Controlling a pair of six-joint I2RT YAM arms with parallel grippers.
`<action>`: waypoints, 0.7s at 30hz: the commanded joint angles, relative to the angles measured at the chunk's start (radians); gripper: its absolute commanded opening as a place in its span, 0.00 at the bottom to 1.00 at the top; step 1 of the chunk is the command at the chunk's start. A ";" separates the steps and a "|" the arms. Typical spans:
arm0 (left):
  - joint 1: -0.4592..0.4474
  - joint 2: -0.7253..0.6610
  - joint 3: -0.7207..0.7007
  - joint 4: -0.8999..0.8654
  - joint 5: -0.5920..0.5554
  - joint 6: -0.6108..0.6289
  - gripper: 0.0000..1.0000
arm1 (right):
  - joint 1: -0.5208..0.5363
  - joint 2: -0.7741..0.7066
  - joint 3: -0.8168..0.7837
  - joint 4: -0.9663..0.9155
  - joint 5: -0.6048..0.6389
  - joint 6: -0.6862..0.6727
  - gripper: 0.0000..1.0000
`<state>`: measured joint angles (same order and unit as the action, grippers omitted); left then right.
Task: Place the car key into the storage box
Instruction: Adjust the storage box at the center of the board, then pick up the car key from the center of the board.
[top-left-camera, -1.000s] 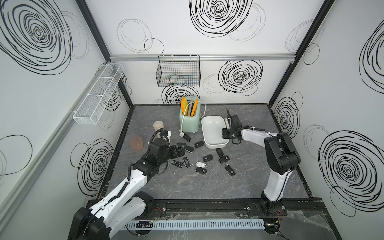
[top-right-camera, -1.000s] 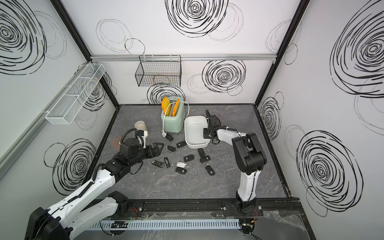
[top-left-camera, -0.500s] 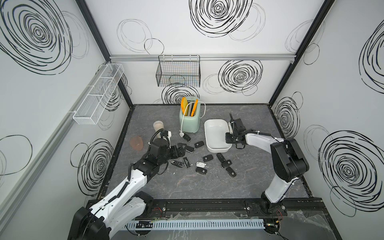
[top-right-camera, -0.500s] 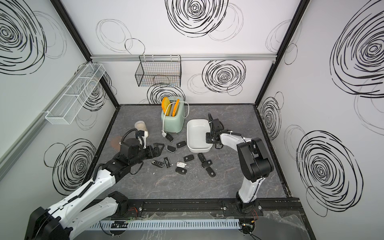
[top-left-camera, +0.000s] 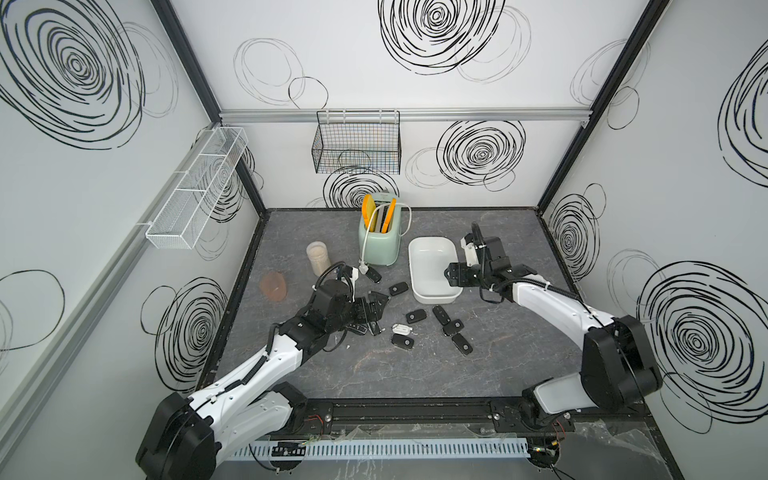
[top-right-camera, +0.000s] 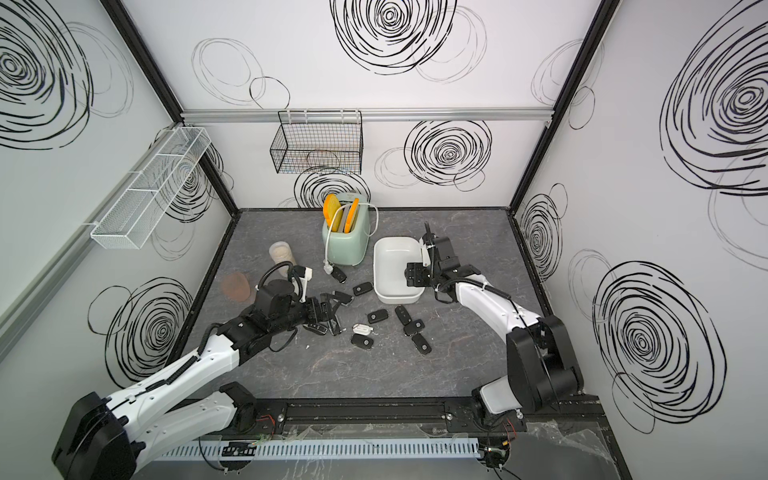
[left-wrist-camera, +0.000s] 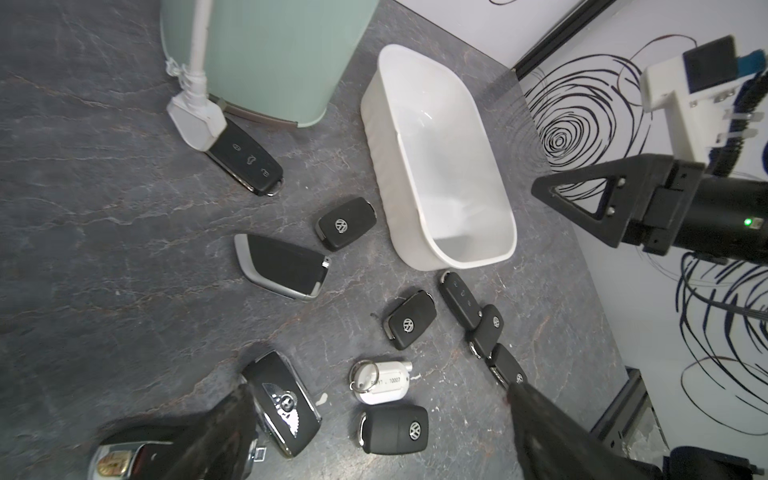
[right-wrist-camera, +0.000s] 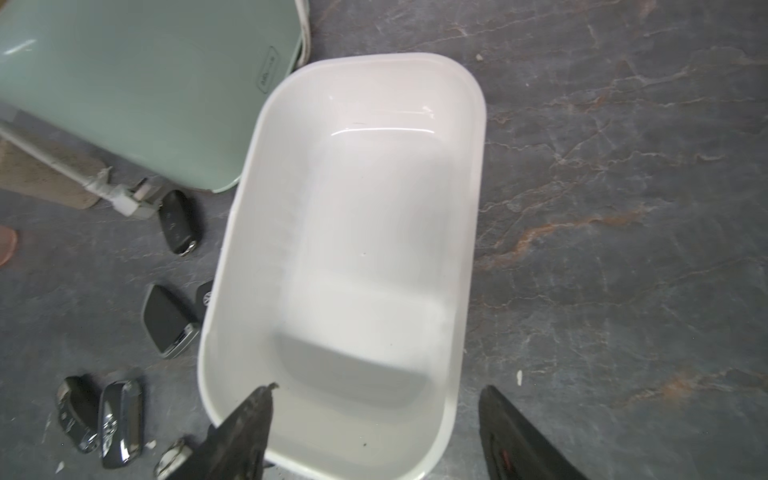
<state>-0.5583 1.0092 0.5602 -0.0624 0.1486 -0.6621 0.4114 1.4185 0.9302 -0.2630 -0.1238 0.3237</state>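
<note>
Because the black key with buttons lies closest to the box's near side, I will bring my empty right gripper back and down onto it and close.
The storage box (top-left-camera: 432, 240) is a shallow white tub standing to the right of the toaster, and its inside (right-wrist-camera: 353, 249) is bare. My right gripper (top-left-camera: 452, 276) is open at the box's near right wall, one finger (right-wrist-camera: 249, 424) over the inside and the other outside; it holds nothing. Several black car keys (top-left-camera: 415, 316) lie scattered on the grey table in front of the box. My left gripper (top-left-camera: 376, 311) hovers open over the left keys, with a VW key (left-wrist-camera: 395, 428) on the table between its fingers.
A mint toaster (top-left-camera: 378, 245) with yellow slices stands behind the keys, its white plug (top-left-camera: 363, 269) on the table. A beige jar (top-left-camera: 318, 257) and a brown disc (top-left-camera: 273, 286) sit left. A black wire basket (top-left-camera: 357, 145) and a white mesh rack (top-left-camera: 195, 191) hang on the walls.
My right gripper has gone from shut to open at the box's right wall, and the box has slid a little toward the front and right. The left arm has moved a little to the right.
</note>
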 joint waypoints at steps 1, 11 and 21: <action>-0.030 0.022 -0.015 0.068 -0.006 -0.038 0.98 | 0.040 -0.060 -0.061 -0.043 -0.084 -0.009 0.81; -0.083 0.022 -0.088 0.120 -0.083 -0.144 0.98 | 0.178 -0.180 -0.222 -0.033 -0.076 0.028 0.79; -0.078 0.024 -0.088 0.092 -0.164 -0.160 0.98 | 0.185 -0.074 -0.228 0.011 -0.106 -0.031 0.72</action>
<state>-0.6369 1.0336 0.4728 0.0010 0.0311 -0.7979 0.5915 1.3006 0.6857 -0.2581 -0.2119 0.3199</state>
